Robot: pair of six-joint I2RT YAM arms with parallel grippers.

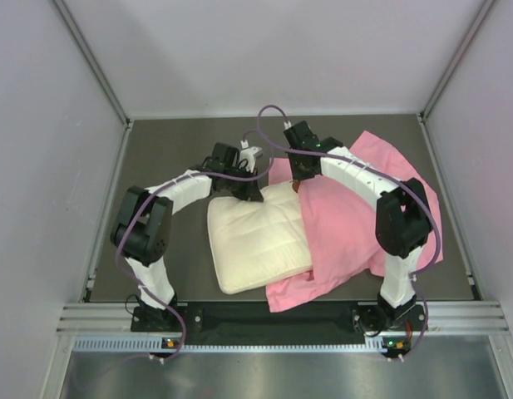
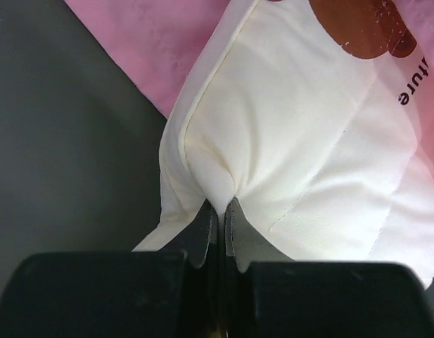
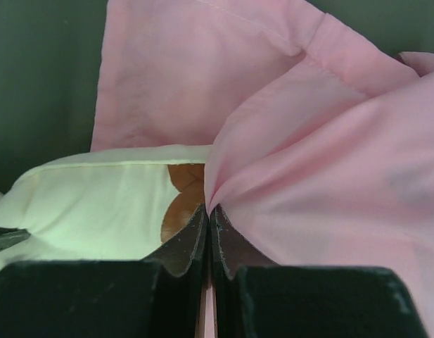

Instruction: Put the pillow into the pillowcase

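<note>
I will next lift the pinched part of the cream pillow [image 1: 219,207] with my left gripper, a little to the left in the top view, and then let go of it.
The cream-white quilted pillow [image 1: 252,241] lies mid-table, its right part under the pink pillowcase [image 1: 356,224]. My left gripper [image 1: 244,193] is at the pillow's far edge, shut on a pinch of its cream cover. In the left wrist view that gripper [image 2: 222,204] grips the pillow [image 2: 294,148] near its brown print, with the pillowcase [image 2: 153,42] behind. My right gripper [image 1: 299,181] is at the pillowcase's far edge. The right wrist view shows the gripper [image 3: 207,209] shut on a fold of the pillowcase [image 3: 322,176], directly over the pillow [image 3: 97,204].
The dark table [image 1: 173,158] is bounded by pale enclosure walls [image 1: 48,166] on the left, right and back. A metal rail [image 1: 281,316] runs along the near edge by the arm bases. Purple cables [image 1: 268,116] loop above the wrists.
</note>
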